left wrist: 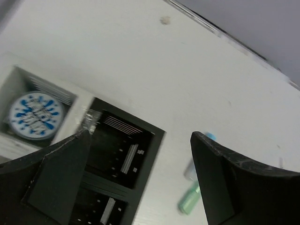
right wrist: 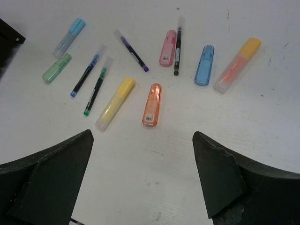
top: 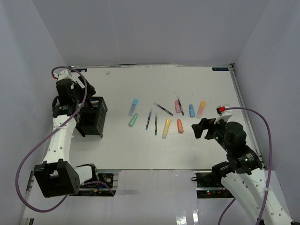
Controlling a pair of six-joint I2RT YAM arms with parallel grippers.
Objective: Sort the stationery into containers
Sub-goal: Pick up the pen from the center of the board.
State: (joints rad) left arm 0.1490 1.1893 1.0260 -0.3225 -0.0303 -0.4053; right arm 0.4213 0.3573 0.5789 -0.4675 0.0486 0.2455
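Observation:
The black pen lies close beside the pink marker, so the robot's right gripper will next move outward and down onto the pen's dark near end (top: 182, 111) (right wrist: 176, 68) and close.
Several markers lie in a loose row mid-table: light blue (right wrist: 69, 37), green (right wrist: 56, 68), yellow (right wrist: 115, 103), orange (right wrist: 152, 104), pink (right wrist: 167, 48), blue (right wrist: 204, 65) and peach-orange (right wrist: 237, 64). Thin pens (right wrist: 88, 70) lie among them. My right gripper (right wrist: 140, 138) is open and empty, just short of the orange marker (top: 180, 125). My left gripper (left wrist: 140, 136) is open and empty above the black slotted organizer (left wrist: 152, 140). The blue-white roll (left wrist: 35, 115) lies in a compartment of the white tray (left wrist: 79, 101) beside the organizer. In the top view the left arm hides the tray.
The organizer (top: 96, 117) (top: 82, 111) stands at the table's left, under the left gripper. The right gripper (top: 200, 129) is right of the marker row. White walls close in the table at the back and on both sides.

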